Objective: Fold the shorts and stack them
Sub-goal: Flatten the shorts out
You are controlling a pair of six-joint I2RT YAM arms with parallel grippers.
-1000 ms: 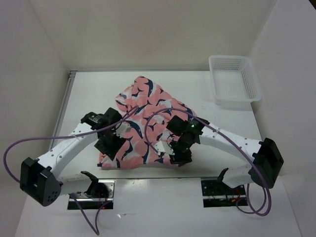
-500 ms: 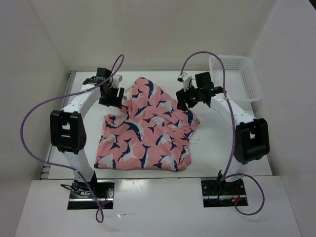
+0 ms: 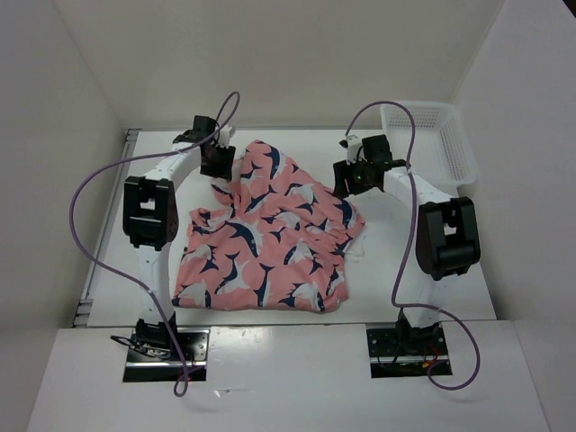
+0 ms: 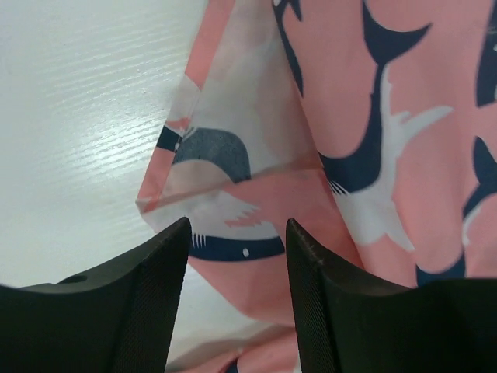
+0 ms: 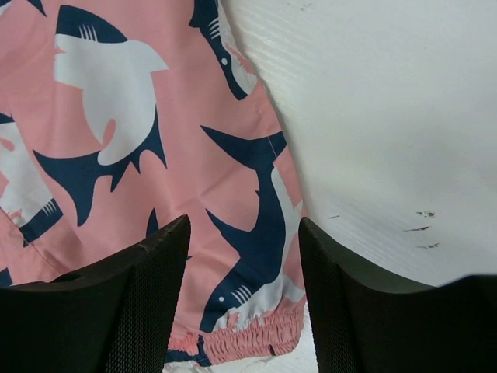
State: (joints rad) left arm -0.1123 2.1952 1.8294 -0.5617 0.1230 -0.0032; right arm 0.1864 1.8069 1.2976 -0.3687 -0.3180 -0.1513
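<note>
I will next lower my right gripper and move it to the right in the wrist view, onto the shorts' side edge beyond the gathered waistband, because that edge is by one finger.
The coral-pink shorts [image 3: 265, 229] with navy-and-white sharks lie spread and rumpled in the middle of the white table. My left gripper [image 3: 217, 162] hovers at their far left edge; in the left wrist view [image 4: 235, 233] it is open over a folded corner of the cloth [image 4: 233, 186]. My right gripper [image 3: 349, 178] hovers at their far right edge; in the right wrist view [image 5: 242, 229] it is open over the fabric, with the gathered waistband [image 5: 241, 338] between the jaws. Neither gripper holds anything.
A white mesh basket [image 3: 427, 144] stands at the back right corner. A wall closes the table behind and to the left. Both arms' purple cables loop above the table. Bare tabletop [image 3: 405, 261] lies right of the shorts.
Both arms have swung from the near edge of the shorts to their far edge. The shorts, already mostly spread on the table a second ago, still lie spread but rumpled. Both grippers have drawn slightly closer to the fabric.
</note>
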